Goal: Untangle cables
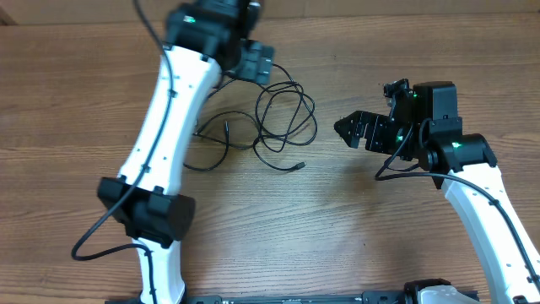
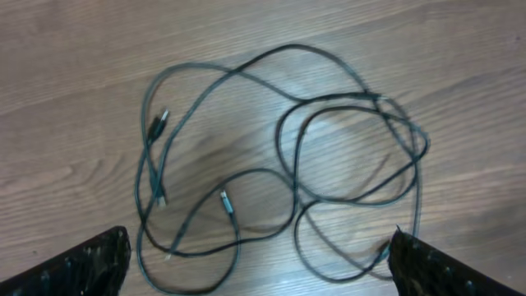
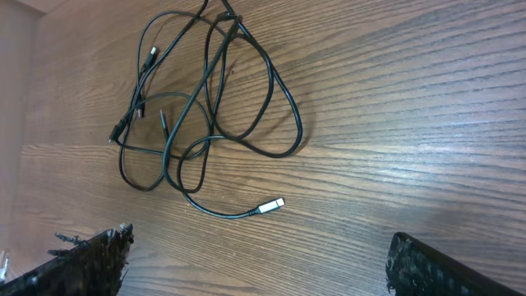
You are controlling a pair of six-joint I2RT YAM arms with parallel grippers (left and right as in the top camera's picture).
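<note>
The uppermost piece of cable crosses over other loops and lies below my right gripper and to its left in the overhead view, so I will lower my right gripper across onto it next.
The cables (image 1: 268, 118) are thin black cords lying in a loose tangle of overlapping loops on the wooden table. One end with a silver plug (image 1: 299, 166) trails out to the right. My left gripper (image 1: 255, 61) hovers over the tangle's far edge. It is open and empty in the left wrist view (image 2: 259, 263), with the cables (image 2: 362, 97) spread below it. My right gripper (image 1: 350, 128) is right of the tangle and apart from it. It is open and empty (image 3: 259, 259), with the cables (image 3: 201, 140) and the silver plug (image 3: 269, 205) ahead of its fingers.
The wooden table (image 1: 337, 228) carries only the tangle. My white left arm (image 1: 164, 118) crosses the table's left side, next to the tangle's left loops. My right arm (image 1: 481, 203) reaches in from the lower right.
</note>
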